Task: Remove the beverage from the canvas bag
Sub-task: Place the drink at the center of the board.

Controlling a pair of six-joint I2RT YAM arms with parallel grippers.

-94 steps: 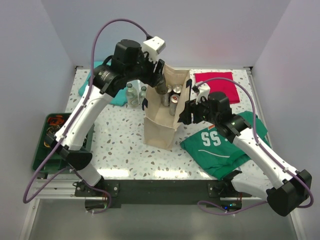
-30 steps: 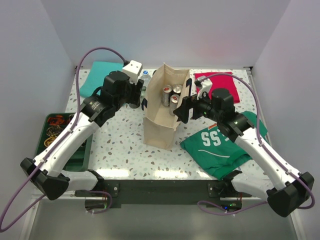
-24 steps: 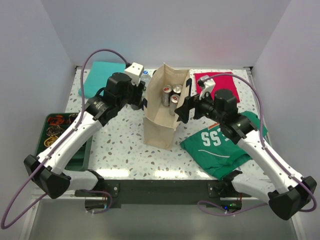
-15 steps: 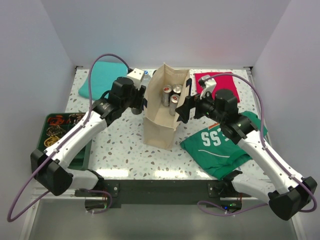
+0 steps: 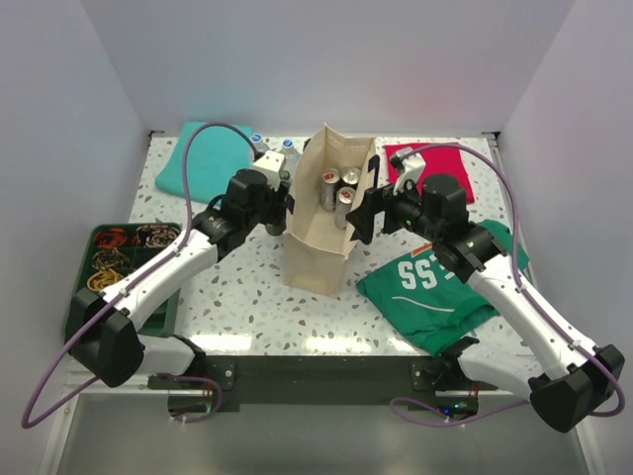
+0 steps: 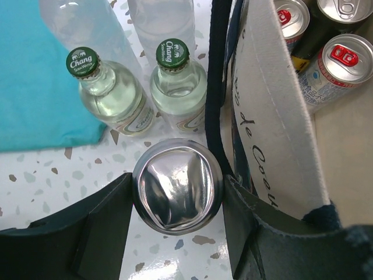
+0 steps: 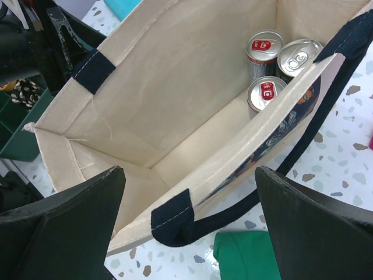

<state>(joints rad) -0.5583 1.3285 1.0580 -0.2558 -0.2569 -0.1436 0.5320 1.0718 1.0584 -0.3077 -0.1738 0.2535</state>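
Observation:
My left gripper is above the bare tabletop beside the Chang bottles, so next it needs to bring the can down onto that clear spot and release it.
The canvas bag (image 5: 321, 223) stands upright mid-table, with three cans (image 7: 267, 92) left in its far corner. My left gripper (image 6: 178, 195) is shut on a beverage can (image 6: 178, 192) whose shiny dented end faces the camera. It holds the can outside the bag, against the left wall (image 6: 271, 116) and the navy strap, over the table. In the top view that gripper (image 5: 280, 203) sits at the bag's left side. My right gripper (image 7: 189, 175) is open. It straddles the bag's right rim and navy handle (image 7: 175, 224) without touching them.
Two green-capped Chang bottles (image 6: 175, 84) and clear plastic bottles (image 5: 288, 148) stand just behind the held can. A teal cloth (image 5: 203, 158) lies back left, a red cloth (image 5: 435, 168) back right and a green jersey (image 5: 435, 287) front right. A green tray (image 5: 109, 272) sits at the left edge.
My left arm has dropped and drawn nearer beside the bag with the can still in its grip, uncovering bottles at the back. The right arm has risen a little and its gripper has opened.

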